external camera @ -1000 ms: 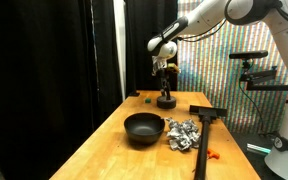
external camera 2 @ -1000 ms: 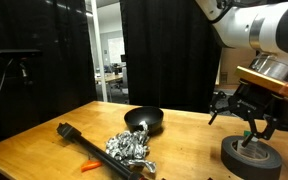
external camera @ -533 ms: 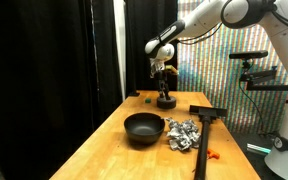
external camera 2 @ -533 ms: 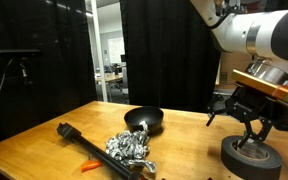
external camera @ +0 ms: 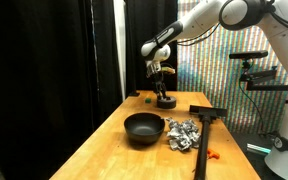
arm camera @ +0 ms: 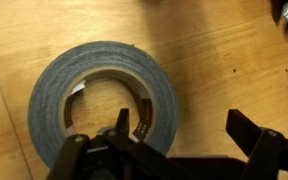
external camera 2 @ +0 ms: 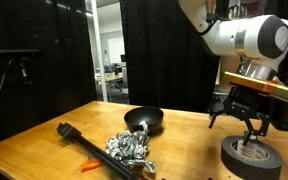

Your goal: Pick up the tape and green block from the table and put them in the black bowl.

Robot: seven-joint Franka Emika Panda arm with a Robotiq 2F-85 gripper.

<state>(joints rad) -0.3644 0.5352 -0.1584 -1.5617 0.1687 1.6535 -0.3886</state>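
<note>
I need to lower my gripper next, astride the side of the tape facing the bowl (arm camera: 163, 114).
The tape is a grey roll lying flat on the wooden table, seen in both exterior views (external camera: 165, 101) (external camera 2: 250, 156) and filling the left of the wrist view (arm camera: 102, 100). My gripper (external camera: 161, 84) (external camera 2: 242, 124) (arm camera: 184, 130) hangs open and empty just above it. One finger is over the roll's hole and the other is outside the roll. The small green block (external camera: 146, 98) sits on the table beside the tape, near the far edge. The black bowl (external camera: 143, 128) (external camera 2: 144, 121) stands empty mid-table.
A pile of crumpled foil (external camera: 181, 133) (external camera 2: 131, 146) lies next to the bowl. A long black tool (external camera: 206, 115) (external camera 2: 79, 140) and a small orange piece (external camera: 212, 154) lie right beside the foil. Black curtains hang behind the table.
My gripper has shifted slightly over the tape and stays open. The tape, block and bowl have not moved.
</note>
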